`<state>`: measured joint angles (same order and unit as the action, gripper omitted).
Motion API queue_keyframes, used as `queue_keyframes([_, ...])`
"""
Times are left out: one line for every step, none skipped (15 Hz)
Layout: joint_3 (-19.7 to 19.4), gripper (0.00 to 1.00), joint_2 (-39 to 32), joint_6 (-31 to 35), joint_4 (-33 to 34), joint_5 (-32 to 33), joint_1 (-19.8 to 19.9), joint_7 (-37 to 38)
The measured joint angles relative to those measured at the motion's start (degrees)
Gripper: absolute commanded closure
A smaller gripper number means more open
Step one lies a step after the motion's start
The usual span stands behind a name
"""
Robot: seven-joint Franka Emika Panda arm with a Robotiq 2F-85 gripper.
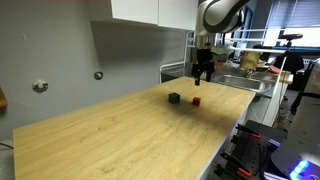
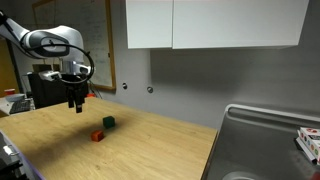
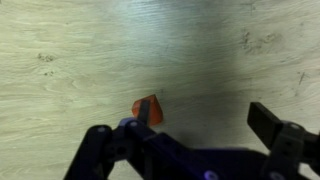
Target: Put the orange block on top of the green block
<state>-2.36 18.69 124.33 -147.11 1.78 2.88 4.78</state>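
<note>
The gripper goes to the left in the wrist view and down around the orange block next. The block lies below it, by one finger rather than between both.
The orange block and the green block sit close together, a small gap apart, on the wooden table. Both also show in an exterior view, the orange block in front of the green block. My gripper hangs in the air above the table, open and empty; it shows in both exterior views. In the wrist view the orange block lies by the left finger of my open gripper. The green block is out of the wrist view.
A metal sink is set into the counter at one end. White cabinets hang on the wall above. Cluttered benches and equipment stand beyond the table's far end.
</note>
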Motion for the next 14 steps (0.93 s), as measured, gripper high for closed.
queue_keyframes([-0.9,0.00,-1.2,1.3,0.3,-0.8,0.2,-1.2])
queue_keyframes([-1.8,0.00,-2.5,2.4,0.6,-1.5,0.4,-2.4])
queue_keyframes([-2.6,0.00,-3.8,3.5,1.1,-2.1,0.7,-3.4])
queue_keyframes([-3.4,0.00,-5.3,4.3,1.7,-2.6,0.9,-4.4])
queue_keyframes([-3.9,0.00,-6.8,4.9,2.4,-3.0,1.2,-5.3])
queue_keyframes([-4.4,0.00,-8.3,5.4,3.2,-3.4,1.4,-6.0])
queue_keyframes([-4.8,0.00,-10.0,5.8,4.1,-3.9,1.7,-6.7])
queue_keyframes([-5.1,0.00,-11.8,6.1,5.0,-4.5,1.9,-7.4])
queue_keyframes([-5.2,0.00,-13.6,6.2,6.1,-5.1,2.1,-8.0])
queue_keyframes([-5.4,0.00,-15.5,6.2,7.3,-5.7,2.3,-8.6])
queue_keyframes([-5.4,0.00,-17.4,6.2,8.4,-6.4,2.4,-9.1])
queue_keyframes([-5.4,0.00,-19.2,6.1,9.6,-7.3,2.5,-9.7])
queue_keyframes([-5.4,0.00,-21.0,6.1,10.6,-8.1,2.6,-10.3])
queue_keyframes([-5.4,0.00,-22.8,6.1,11.7,-8.9,2.8,-10.9])
